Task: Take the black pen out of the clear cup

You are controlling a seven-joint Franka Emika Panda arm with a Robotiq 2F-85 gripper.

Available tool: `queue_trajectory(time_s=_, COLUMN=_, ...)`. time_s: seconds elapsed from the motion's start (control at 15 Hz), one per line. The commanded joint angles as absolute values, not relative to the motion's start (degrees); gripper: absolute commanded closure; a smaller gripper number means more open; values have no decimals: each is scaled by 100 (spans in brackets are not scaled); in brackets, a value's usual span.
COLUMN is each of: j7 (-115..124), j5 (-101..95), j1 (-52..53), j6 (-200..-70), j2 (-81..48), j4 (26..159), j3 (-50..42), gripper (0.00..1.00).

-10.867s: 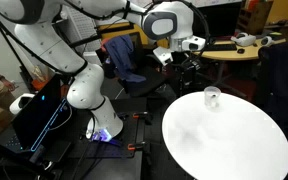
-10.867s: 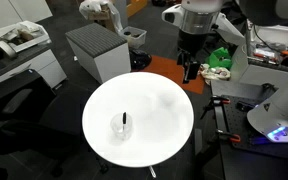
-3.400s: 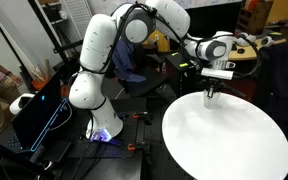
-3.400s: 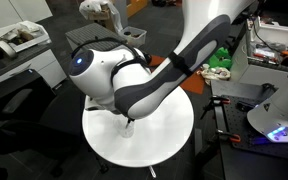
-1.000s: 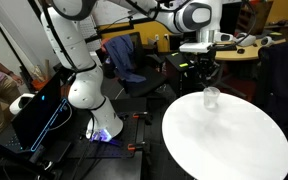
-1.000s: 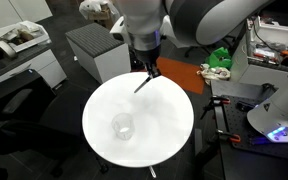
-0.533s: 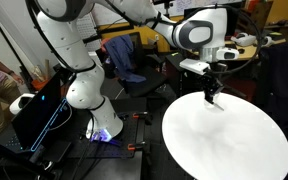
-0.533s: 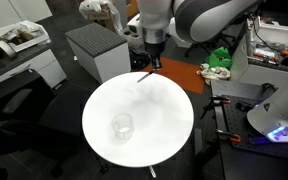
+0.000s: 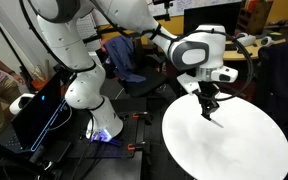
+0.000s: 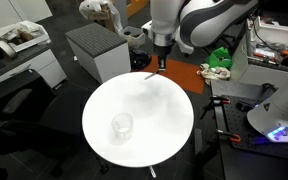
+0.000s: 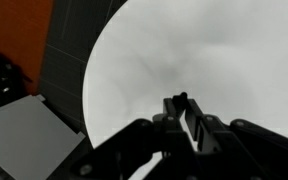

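The black pen (image 10: pixel 148 74) needs to come down in my gripper toward the table next, and then my gripper should release it there.
The clear cup (image 10: pixel 122 126) stands upright on the round white table (image 10: pixel 159 135) with no pen in it. My gripper (image 10: pixel 161 66) hangs over the table, well away from the cup. It is shut on the black pen (image 10: pixel 148 74), which slants down from the fingers. In an exterior view the gripper (image 9: pixel 210 103) holds the pen (image 9: pixel 214 114) pointing down just above the table (image 9: pixel 229 150), and it hides the cup there. The wrist view shows the shut fingers (image 11: pixel 170 108) with the pen's tip (image 11: pixel 181 97) poking out between them over the table (image 11: pixel 224 50).
A grey ribbed cabinet (image 10: pixel 97 48) stands beside the table's far side. Orange floor (image 10: pixel 176 76) and green items (image 10: pixel 220 58) lie past the rim under the gripper. A laptop (image 9: pixel 39 112) and a chair draped in blue cloth (image 9: pixel 130 60) stand near the robot's base.
The gripper has carried the pen further from the cup, above the open part of the table. The cup has stayed in place.
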State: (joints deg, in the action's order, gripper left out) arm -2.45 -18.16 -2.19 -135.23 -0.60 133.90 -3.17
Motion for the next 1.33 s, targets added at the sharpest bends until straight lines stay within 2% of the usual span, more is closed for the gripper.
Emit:
queue_trajectory(time_s=0.0, j7=144, j5=-1760, j1=-369, j6=-13869, j2=22, j4=13721, j3=-433, gripper=96)
queue_trajectory(time_s=0.73, j7=1823, j5=-2232, j1=-417, j6=-14908, j2=-693, j4=13681, j3=-658, gripper=96)
queue_trajectory(time_s=1.27, j7=4256, j5=-3744, j1=170, j6=-15276, j2=-1465, j4=13247, j3=-1201, gripper=96)
